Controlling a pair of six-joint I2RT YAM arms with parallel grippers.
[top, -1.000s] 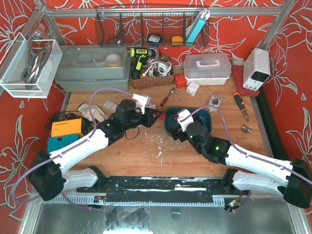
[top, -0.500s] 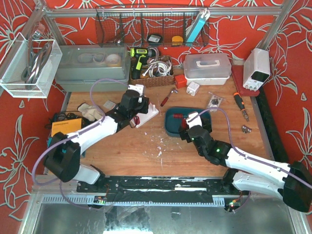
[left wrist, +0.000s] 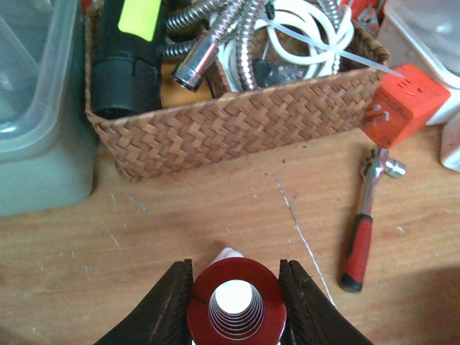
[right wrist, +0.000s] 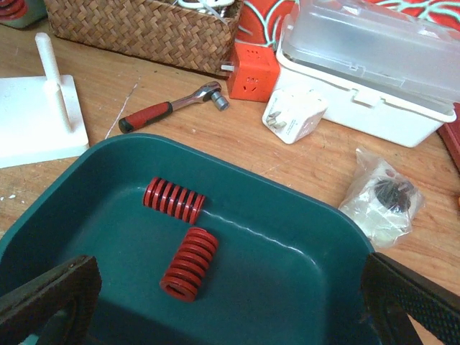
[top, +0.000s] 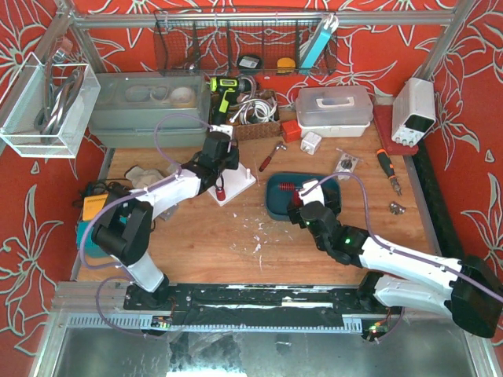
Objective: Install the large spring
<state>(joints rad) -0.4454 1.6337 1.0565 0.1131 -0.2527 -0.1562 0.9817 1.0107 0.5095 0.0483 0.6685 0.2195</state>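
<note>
The white peg (right wrist: 49, 61) at the base's far corner is below my left gripper and shows through the spring's hole, so next my left gripper should lower the spring over that peg and release it.
My left gripper (left wrist: 236, 305) is shut on a large red spring (left wrist: 237, 309), seen end-on between the two dark fingers, with white showing through its bore. In the top view the left gripper (top: 220, 174) holds the spring (top: 221, 189) upright over the white peg base (top: 240, 187). That base (right wrist: 32, 122) and a bare white peg (right wrist: 49, 61) also show in the right wrist view. My right gripper (right wrist: 230, 302) is open and empty, low over the teal tray (right wrist: 302, 266), which holds two red springs: a shorter one (right wrist: 174, 199) and a thicker one (right wrist: 190, 264).
A wicker basket (left wrist: 237, 118) of hoses and a drill stands behind the base. A red-handled ratchet (left wrist: 359, 237), an orange cube (left wrist: 399, 104), a white adapter (right wrist: 295, 115), a white lidded box (right wrist: 374, 57) and a bagged gear (right wrist: 384, 198) lie nearby. A screwdriver (top: 387, 169) lies at the right.
My left arm has swung back and left with the spring to the white peg base. My right gripper has moved right and down over the tray.
</note>
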